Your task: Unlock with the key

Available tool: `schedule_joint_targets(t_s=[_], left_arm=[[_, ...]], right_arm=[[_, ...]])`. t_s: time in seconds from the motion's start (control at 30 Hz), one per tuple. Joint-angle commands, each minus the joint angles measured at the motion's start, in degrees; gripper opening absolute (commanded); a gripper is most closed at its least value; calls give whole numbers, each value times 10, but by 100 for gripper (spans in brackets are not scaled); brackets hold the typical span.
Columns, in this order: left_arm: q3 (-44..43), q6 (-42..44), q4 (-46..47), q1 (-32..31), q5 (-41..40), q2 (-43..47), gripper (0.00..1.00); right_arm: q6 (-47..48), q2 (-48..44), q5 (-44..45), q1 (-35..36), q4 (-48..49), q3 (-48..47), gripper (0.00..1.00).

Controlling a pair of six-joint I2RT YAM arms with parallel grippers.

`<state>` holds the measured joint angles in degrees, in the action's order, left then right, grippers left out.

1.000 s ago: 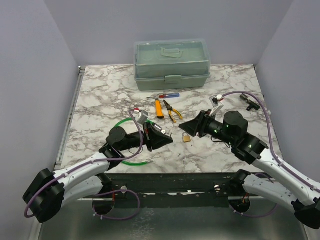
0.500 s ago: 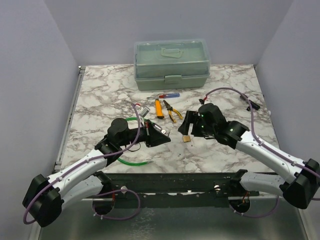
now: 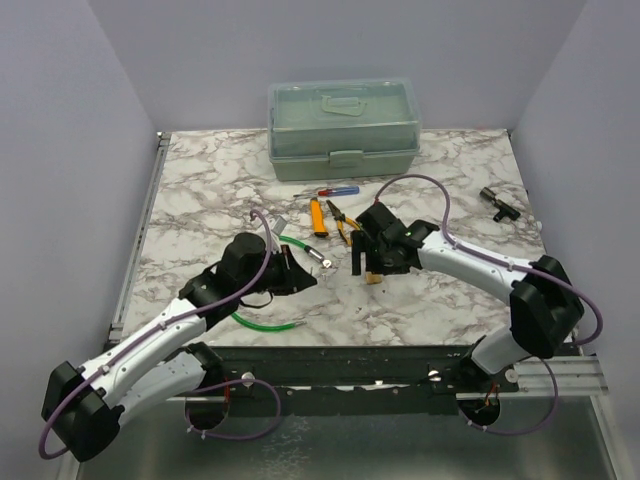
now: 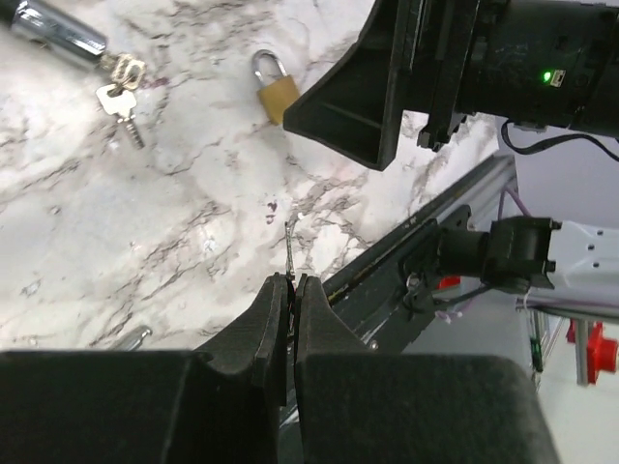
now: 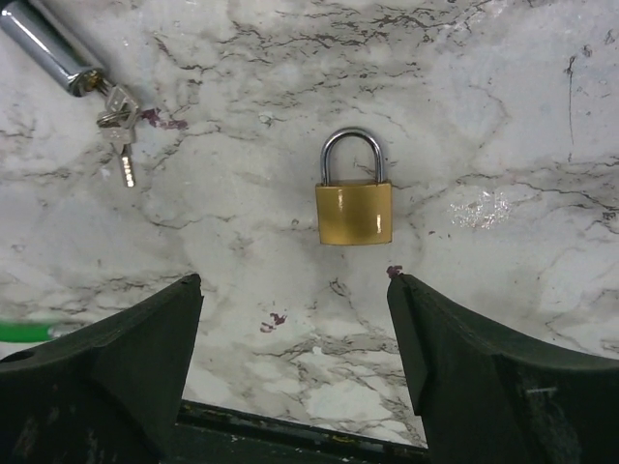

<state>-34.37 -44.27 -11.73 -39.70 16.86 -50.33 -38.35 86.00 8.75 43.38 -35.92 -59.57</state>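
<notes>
The right gripper lowers its open fingers astride the sides of the padlock's body (image 3: 374,279) (image 5: 355,215) next and closes, since the padlock's body lies below, to the right in its wrist view.
A small brass padlock (image 5: 354,208) with a steel shackle lies flat on the marble table; it also shows in the top view (image 3: 372,277) and the left wrist view (image 4: 276,92). My right gripper (image 5: 295,285) is open and hovers just above it, with the lock ahead of and between the fingertips. My left gripper (image 4: 292,280) is shut on a thin key (image 4: 290,246), whose blade sticks out of the tips and points toward the lock. In the top view the left gripper (image 3: 305,275) is left of the right gripper (image 3: 362,262).
A chrome cylinder (image 5: 44,43) with spare keys (image 5: 121,135) lies left of the lock. A green toolbox (image 3: 343,128) stands at the back. A screwdriver (image 3: 330,191), an orange knife (image 3: 317,216) and pliers (image 3: 343,222) lie mid-table. A green cable (image 3: 262,322) lies under the left arm.
My right arm has swung left and turned downward, so its open gripper now sits over the padlock. My left gripper has drawn back slightly to the left with the key.
</notes>
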Motion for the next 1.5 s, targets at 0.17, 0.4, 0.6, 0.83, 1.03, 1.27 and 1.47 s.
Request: schedule_joint_targets(t_s=[0.17,0.4,0.6,0.83,1.03,1.27,1.47], left_arm=[[-15,-29,-72,3,-78,78,4],[20,-4,-30,3,-55,142,5],[-2,28,-38,3,39,101,2],[1,37,-6,3,118,56,0],[3,34,19,2,155,26,0],[6,34,24,3,160,13,0],[8,37,25,3,160,-4,0]], right_arm=[[43,57,19,-28,-7,-18,84],[61,88,2,-49,13,-19,75],[71,112,-12,-56,22,-24,73],[71,135,-41,-57,32,-21,66],[71,151,-45,-57,29,-25,61],[71,169,-47,-57,20,-30,50],[67,176,-50,-57,22,-25,33]])
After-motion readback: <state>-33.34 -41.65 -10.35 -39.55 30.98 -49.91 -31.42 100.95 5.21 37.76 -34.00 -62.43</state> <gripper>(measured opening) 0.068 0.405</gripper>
